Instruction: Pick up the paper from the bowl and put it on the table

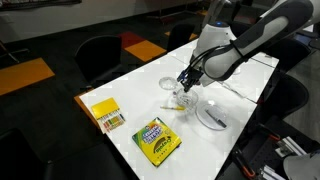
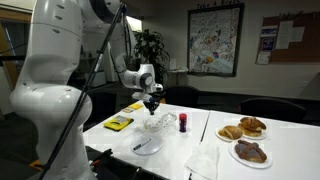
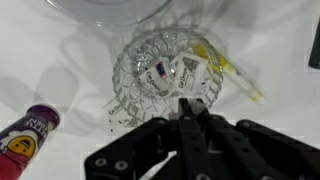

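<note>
The robot will move its gripper outward past the bowl's rim and then down to the bare tabletop (image 1: 164, 101) (image 3: 231, 107) beside the pen, where there is room to let go of the paper.
The clear glass bowl (image 3: 150, 70) stands on the white table (image 3: 40, 70), seen from right above in the wrist view. Whitish crumpled papers (image 3: 192, 72) lie in the bowl. My gripper (image 3: 189, 103) is over the bowl's near rim, its fingers pressed together on another small whitish paper, above those in the bowl. In both exterior views the gripper (image 1: 186, 84) (image 2: 152, 103) points down just above the bowl (image 1: 180, 101) (image 2: 156, 123).
A shallower clear dish (image 1: 169, 83) sits behind the bowl. A white plate with a utensil (image 1: 212, 116), a yellow pad (image 1: 106, 116) and a green-and-yellow box (image 1: 157, 141) lie nearby. A purple can (image 3: 30, 134) and a pen (image 3: 238, 80) flank the bowl. Pastry plates (image 2: 246, 140) stand farther off.
</note>
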